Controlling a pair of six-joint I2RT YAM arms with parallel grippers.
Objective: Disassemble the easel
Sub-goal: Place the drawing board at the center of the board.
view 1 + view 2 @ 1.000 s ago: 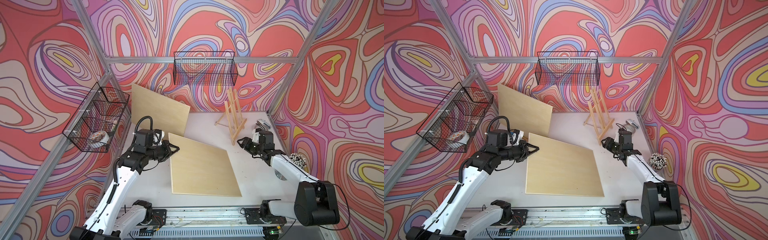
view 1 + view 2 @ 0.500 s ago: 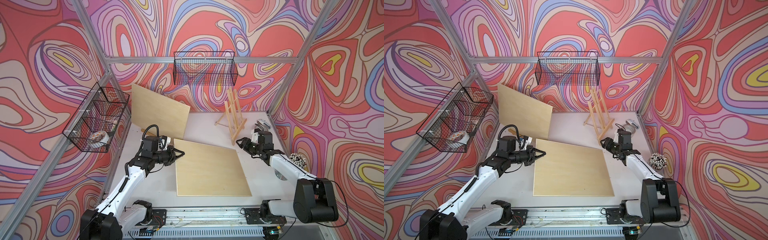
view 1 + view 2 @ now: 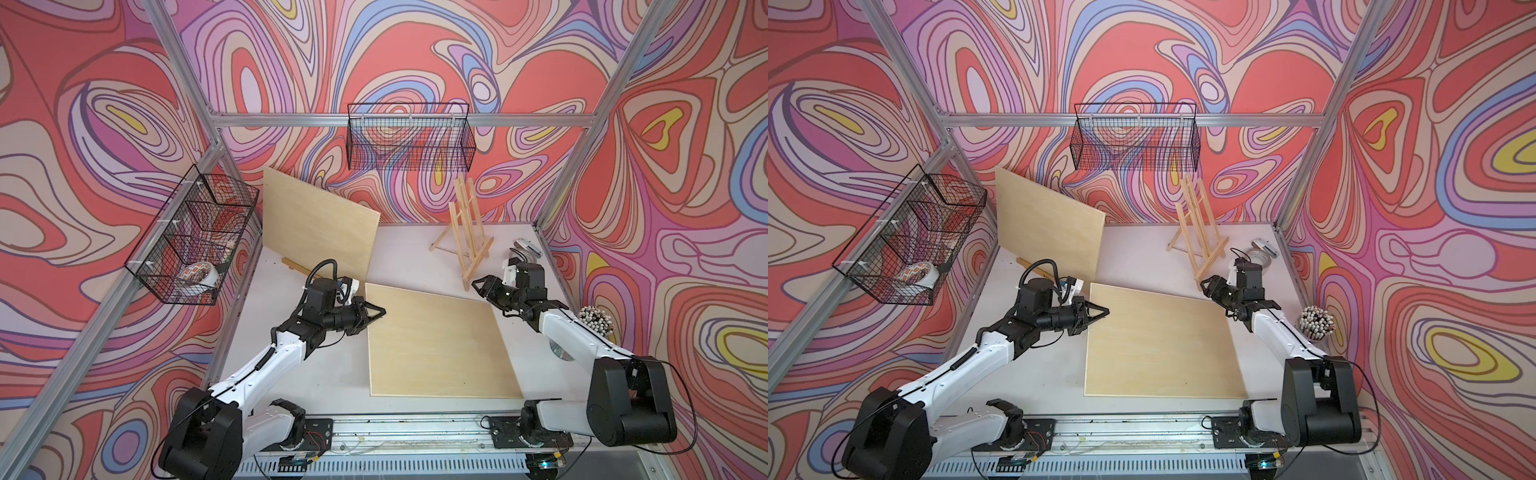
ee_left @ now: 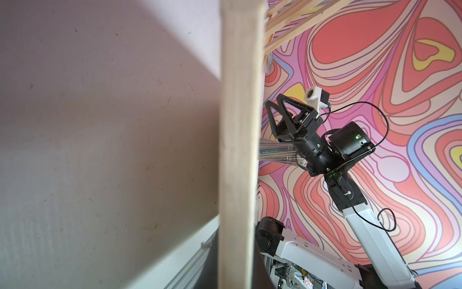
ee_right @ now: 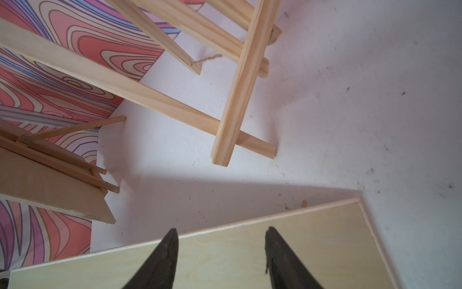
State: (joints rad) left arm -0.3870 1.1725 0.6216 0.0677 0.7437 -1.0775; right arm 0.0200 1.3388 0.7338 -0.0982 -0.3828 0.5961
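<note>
I need to carry the board's edge in my left gripper toward the cup of pens next, then lower it and let go, because the shaded tabletop is below the gripper.
The wooden easel point(image 3: 463, 226) point(image 3: 1196, 226) stands upright at the back right of the table, with nothing on it. A pale plywood board point(image 3: 436, 345) point(image 3: 1158, 345) is in the middle of the table, with its left edge held up. My left gripper point(image 3: 380, 311) point(image 3: 1105, 311) is shut on the board's left edge near its far corner. In the left wrist view that edge point(image 4: 237, 125) runs straight between the jaws. My right gripper point(image 3: 478, 284) point(image 5: 221, 231) hangs open over the board's far right corner point(image 5: 350, 207). It holds nothing and is a short way in front of the easel's front foot point(image 5: 220, 155).
A second board point(image 3: 320, 224) leans on another small easel point(image 3: 297, 266) at the back left. Wire baskets hang on the back wall point(image 3: 409, 141) and left wall point(image 3: 195, 245). A cup of pens point(image 3: 596, 320) and a tape roll point(image 3: 525, 249) sit along the right edge.
My left arm has carried the board to the right and turned it squarer to the table's front edge. The right arm has stayed almost still, jaws unchanged.
</note>
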